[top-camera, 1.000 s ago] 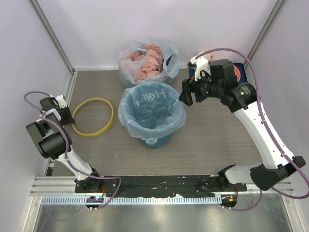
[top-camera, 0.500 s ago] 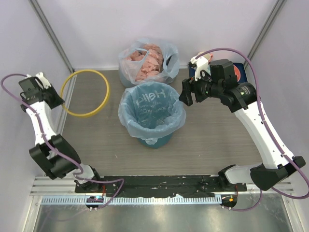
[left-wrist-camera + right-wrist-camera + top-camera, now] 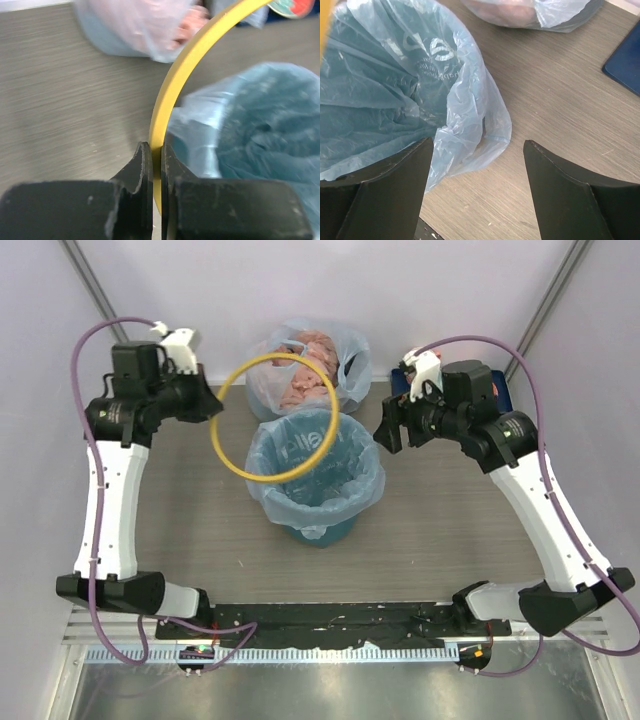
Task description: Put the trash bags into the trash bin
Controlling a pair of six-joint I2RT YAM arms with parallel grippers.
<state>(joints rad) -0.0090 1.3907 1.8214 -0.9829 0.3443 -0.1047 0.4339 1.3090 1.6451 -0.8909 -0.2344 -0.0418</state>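
Observation:
The yellow ring hangs tilted and off-center, so the left gripper next needs to go down toward the right in the top view and let go of the ring onto the bag's folded rim (image 3: 267,443) (image 3: 202,117).
The teal trash bin (image 3: 322,532) stands mid-table. The light-blue trash bag (image 3: 315,475) lines it and is folded out over its rim; it also shows in the left wrist view (image 3: 265,115) and the right wrist view (image 3: 395,90). My left gripper (image 3: 212,405) is shut on the yellow rim ring (image 3: 245,368). It holds the ring in the air, tilted, over the bin's far-left side. In the left wrist view the jaws (image 3: 156,150) pinch the ring (image 3: 185,60). My right gripper (image 3: 388,435) is open and empty, just right of the bin, above the bag's outer fold (image 3: 479,141).
A clear whitish bag of pink lumps (image 3: 305,365) sits behind the bin, against the back wall. A dark blue flat object with a red disc (image 3: 497,390) lies at the back right, under the right arm. Enclosure walls and metal posts close in left, right and back.
My left arm has lifted the yellow ring off the table at the left and swung it up and right, over the bin. The right gripper has barely moved.

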